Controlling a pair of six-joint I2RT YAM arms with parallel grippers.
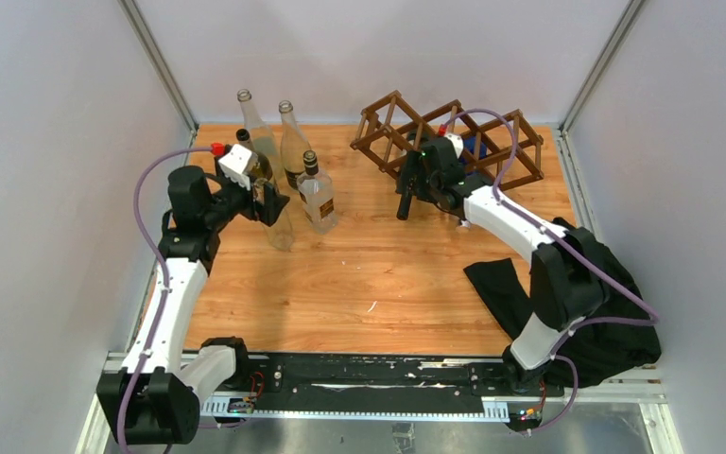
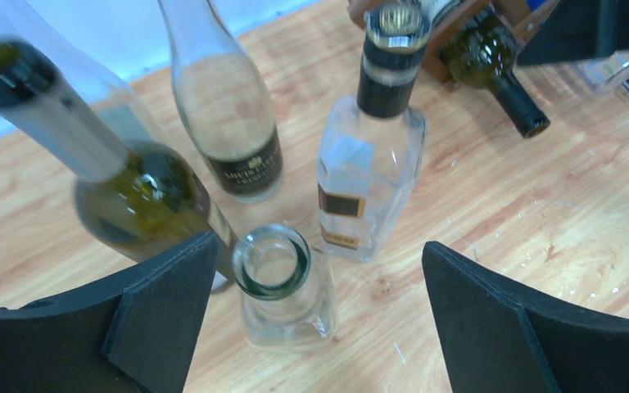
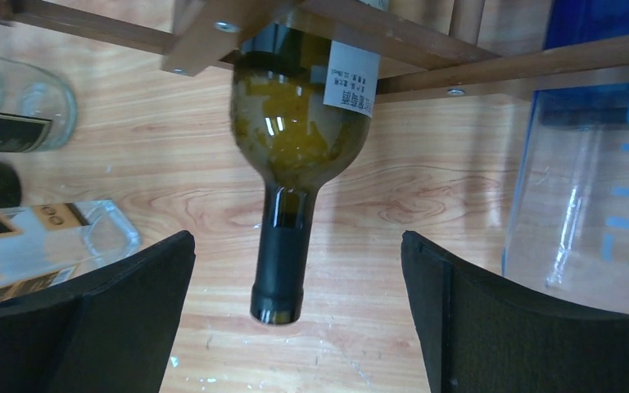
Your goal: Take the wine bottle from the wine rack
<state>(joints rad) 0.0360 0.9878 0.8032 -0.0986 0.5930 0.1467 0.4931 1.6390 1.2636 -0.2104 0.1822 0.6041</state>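
Observation:
Next, my right gripper comes down around the dark green wine bottle's neck point(image 1: 404, 203) point(image 3: 283, 246) and closes its fingers there, because the bottle's neck sticks out clear of the rack's sticks.
The wine rack point(image 1: 492, 142), a dark brown stick lattice, stands at the back right; its sticks cross the top of the right wrist view point(image 3: 213, 33). A dark green wine bottle point(image 3: 295, 139) lies in a cell, its neck point(image 1: 403, 202) sticking out towards the front. My right gripper point(image 3: 296, 274) is open, with the neck between its fingers and untouched. The gripper also shows in the top view point(image 1: 416, 187). My left gripper point(image 2: 319, 246) is open over the mouth of a small clear bottle point(image 2: 272, 262), left of centre in the top view point(image 1: 270, 202).
Several upright bottles stand at the back left: two tall clear ones point(image 1: 293, 142), a dark green one point(image 2: 143, 196) and a square clear one with a black cap point(image 1: 318, 194). A clear bottle with blue lettering point(image 3: 590, 188) lies in the neighbouring cell. A black cloth point(image 1: 567, 303) lies by the right arm.

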